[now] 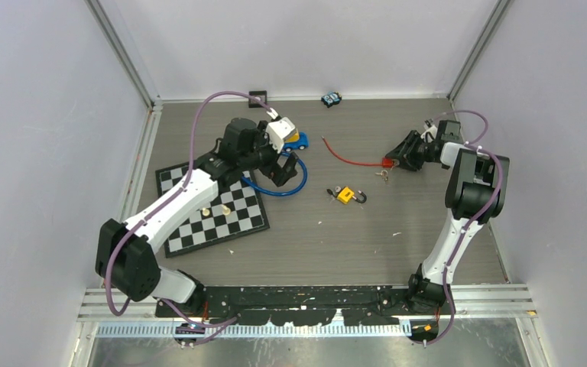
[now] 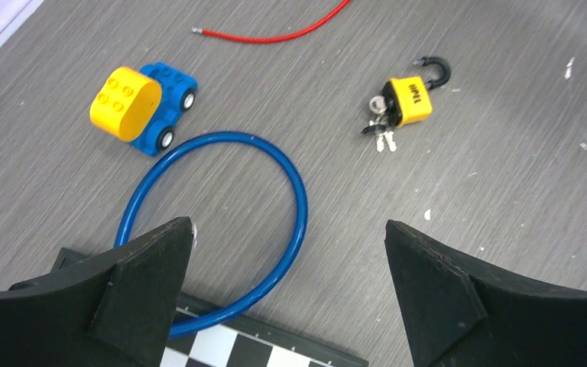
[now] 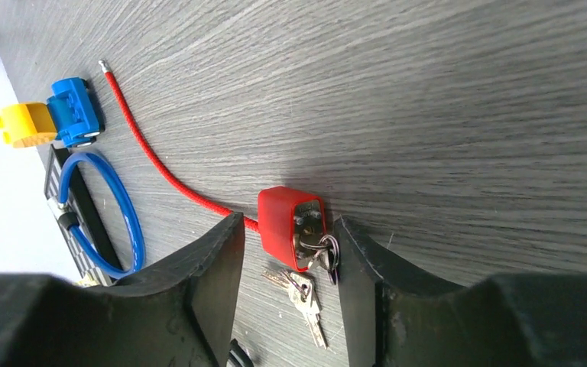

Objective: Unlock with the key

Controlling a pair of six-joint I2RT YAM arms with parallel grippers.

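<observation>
I need to move my left gripper down onto the blue ring's near curve [image 1: 277,195] [image 2: 272,280] next, with my fingers on both sides of the ring, because that part lies bare beside the chessboard.
A red cable lock [image 3: 289,227] lies on the table with a key [image 3: 315,246] in its cylinder and spare keys [image 3: 306,297] hanging from the ring. My right gripper [image 3: 290,222] stands open astride it. One finger is clear of the lock body and the other rests against the key ring. The lock's red cable [image 3: 160,164] trails away across the table. A yellow padlock [image 2: 409,101] lies mid-table with its shackle [image 2: 437,70] swung open and keys [image 2: 381,128] at its base. My left gripper [image 2: 290,252] hangs wide open and empty above a blue ring [image 2: 222,229].
A blue and yellow toy car [image 2: 144,103] sits beside the ring. A chessboard [image 1: 199,225] with two pale pieces lies at the left. A small blue toy [image 1: 331,99] and a black block [image 1: 258,97] sit by the back wall.
</observation>
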